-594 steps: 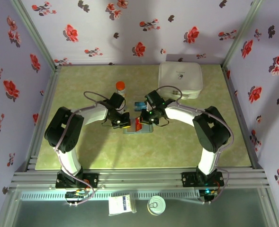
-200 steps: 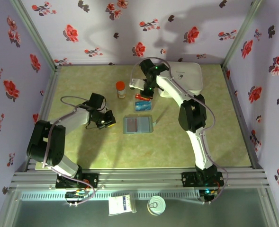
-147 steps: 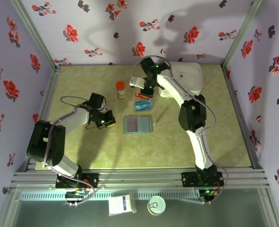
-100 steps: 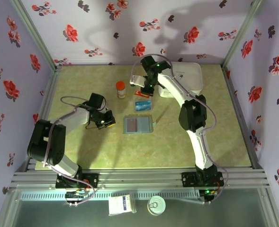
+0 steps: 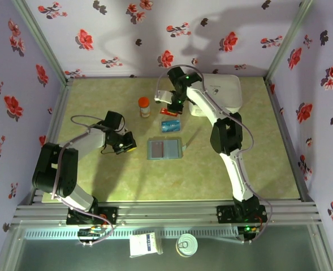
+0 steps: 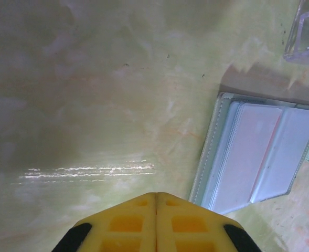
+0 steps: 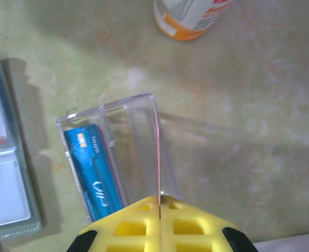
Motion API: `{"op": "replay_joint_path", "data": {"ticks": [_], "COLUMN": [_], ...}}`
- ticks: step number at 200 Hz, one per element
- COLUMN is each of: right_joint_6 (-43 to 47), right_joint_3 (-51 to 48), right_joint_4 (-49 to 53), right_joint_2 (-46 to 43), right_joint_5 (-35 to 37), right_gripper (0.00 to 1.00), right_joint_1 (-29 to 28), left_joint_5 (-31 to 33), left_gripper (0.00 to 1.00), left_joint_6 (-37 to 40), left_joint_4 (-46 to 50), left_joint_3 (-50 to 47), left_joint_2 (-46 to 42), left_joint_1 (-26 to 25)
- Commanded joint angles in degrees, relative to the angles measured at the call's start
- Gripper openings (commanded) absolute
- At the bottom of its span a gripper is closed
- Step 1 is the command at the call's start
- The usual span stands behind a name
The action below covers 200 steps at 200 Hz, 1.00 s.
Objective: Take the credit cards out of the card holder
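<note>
The tray's empty slot beside the blue card lies below and back, so my right gripper should next draw back, lower toward it and release the red card.
The grey-blue card holder lies open and flat mid-table; in the left wrist view the card holder shows pale pockets. A blue credit card lies in a clear plastic tray behind the holder, and from above the same blue card shows. My right gripper is shut on a thin red credit card, seen edge-on, held above the tray's back part. From above, the right gripper hangs just behind the tray. My left gripper is shut with nothing in it, left of the holder; from above the left gripper sits low over the table.
An orange-capped bottle stands left of the right gripper, close to the tray. A white zip case lies at the back right. The right arm reaches far across the table's middle. Patterned walls close in three sides.
Over the last second my right gripper has carried the red card a little toward the back, above the clear tray. The left arm has shifted slightly left.
</note>
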<state>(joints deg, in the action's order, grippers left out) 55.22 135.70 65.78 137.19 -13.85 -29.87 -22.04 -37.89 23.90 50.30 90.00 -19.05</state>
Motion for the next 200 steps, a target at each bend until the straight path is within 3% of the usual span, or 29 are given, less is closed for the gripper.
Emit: {"op": "replay_joint_path", "data": {"ticks": [1,101,123,162,200], "right_joint_6": [1.91,1.34,-0.65,-3.57,-4.30], "right_joint_3": [1.58,1.49,1.48,-3.24,-4.54], "right_joint_4": [4.51,7.14,3.42,-7.04,-8.17], "right_joint_2": [0.92,2.38,2.00,-1.65,-1.84], "right_joint_5": [-1.23,-2.46,0.53,5.84,5.72], "right_gripper": [0.00,0.01,0.14,0.16,0.16], "right_joint_1": [0.16,-0.28,-0.19,-0.05,-0.43], "left_joint_5": [-0.54,-0.61,-0.68,-0.62,-0.70], "left_gripper": [0.07,0.06,0.06,0.07,0.07], "left_joint_6": [1.52,2.14,2.16,2.05,2.12], "left_joint_4": [1.15,2.31,2.54,2.87,3.17], "left_joint_3": [-0.92,-0.47,-0.25,0.23,0.40], "left_joint_2": [-0.11,-0.43,-0.25,-0.60,-0.36], "left_joint_1": [0.65,0.94,1.01,1.11,1.12]}}
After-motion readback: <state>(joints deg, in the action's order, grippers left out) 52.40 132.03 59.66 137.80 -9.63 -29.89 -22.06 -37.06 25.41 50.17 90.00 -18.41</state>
